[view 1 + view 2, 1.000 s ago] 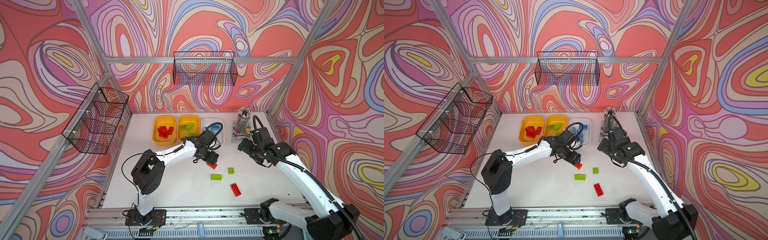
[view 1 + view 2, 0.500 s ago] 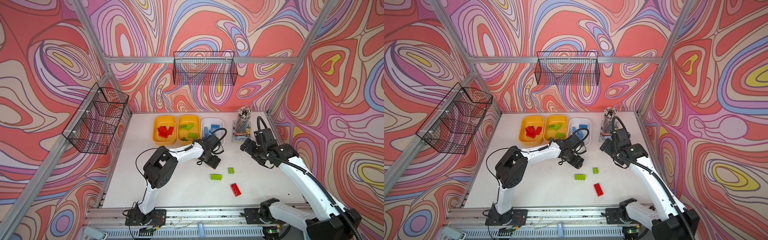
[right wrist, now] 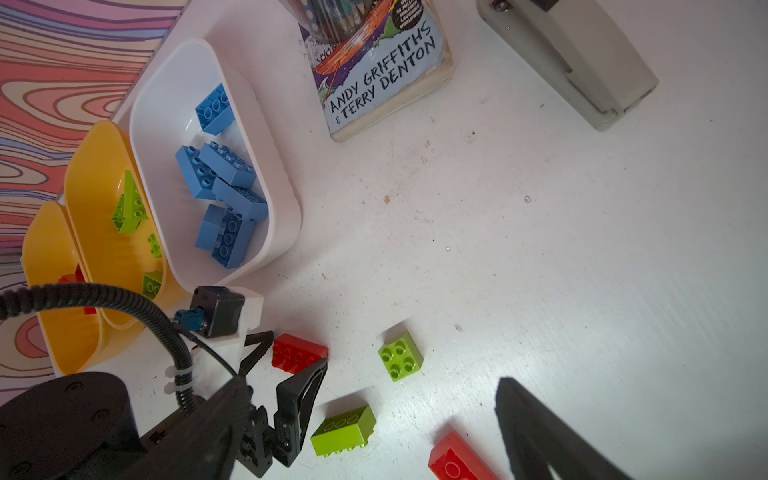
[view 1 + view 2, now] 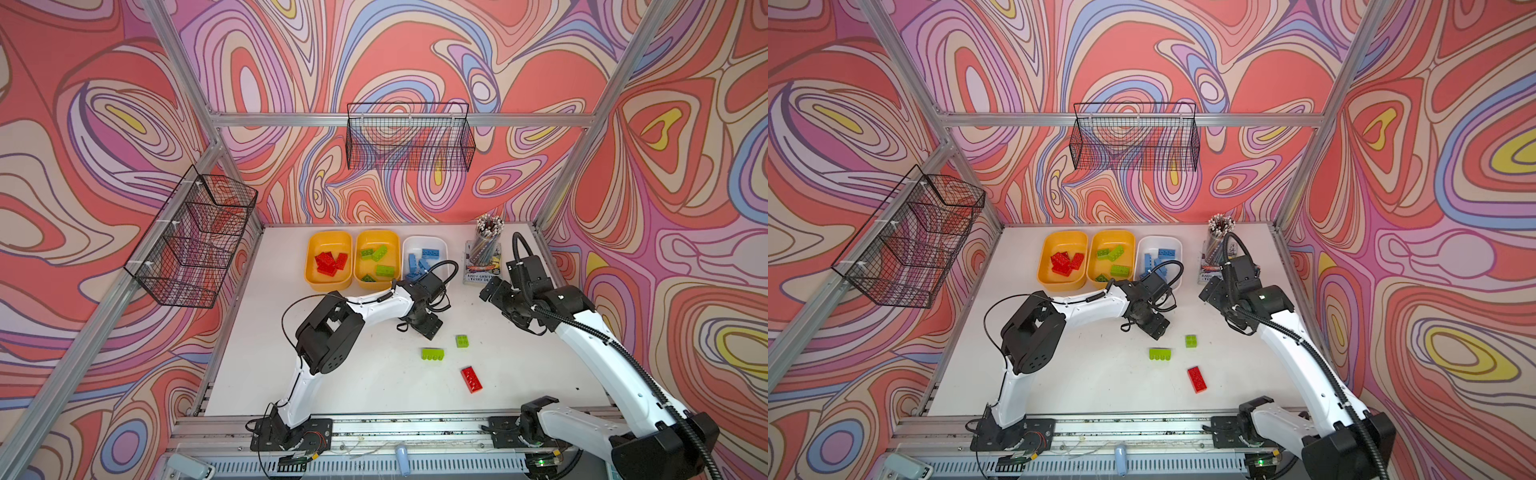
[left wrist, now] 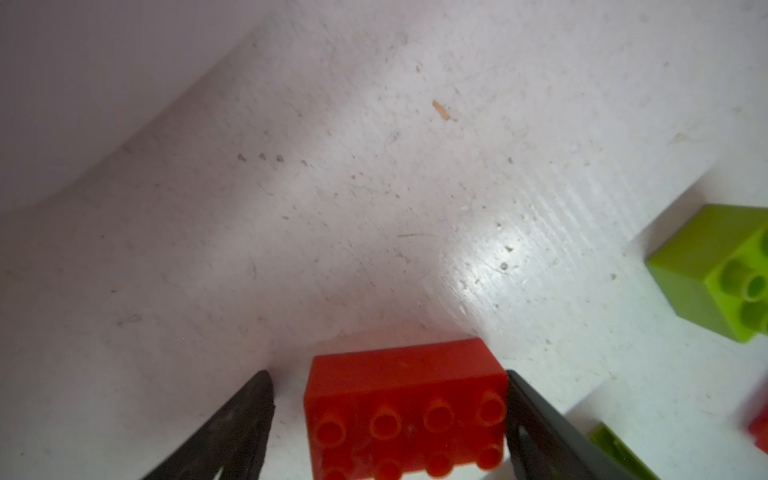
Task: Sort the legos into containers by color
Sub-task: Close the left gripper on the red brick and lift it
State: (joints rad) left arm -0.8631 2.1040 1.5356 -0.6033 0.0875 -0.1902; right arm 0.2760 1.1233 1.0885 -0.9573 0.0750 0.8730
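Observation:
The left gripper brings its fingers together onto the short ends of the red lego (image 5: 405, 409) next, since the lego lies between them with one finger standing apart.
A red lego (image 5: 405, 409) lies studs-up on the table between the fingers of my left gripper (image 5: 388, 419). The jaws are open: one finger (image 5: 536, 428) is against the brick, the other (image 5: 232, 428) stands apart. In both top views this gripper (image 4: 428, 326) covers that brick. Loose on the table are a small green lego (image 4: 462, 340), a long green one on its side (image 4: 432, 354) and a red one (image 4: 471, 379). My right gripper (image 4: 492, 293) hovers open and empty near the book. A yellow container (image 4: 328, 243) holds reds, another (image 4: 376, 239) greens, the white one (image 4: 424, 242) blues.
A cup of pencils (image 4: 486, 245) stands on a book (image 3: 382, 79) at the back right, with a beige stapler (image 3: 582, 62) beside it. Black wire baskets hang on the back wall (image 4: 409, 137) and the left wall (image 4: 191, 241).
My left arm's elbow swung rightward and the gripper settled over the red lego, which showed beside it a second ago. The right arm barely shifted.

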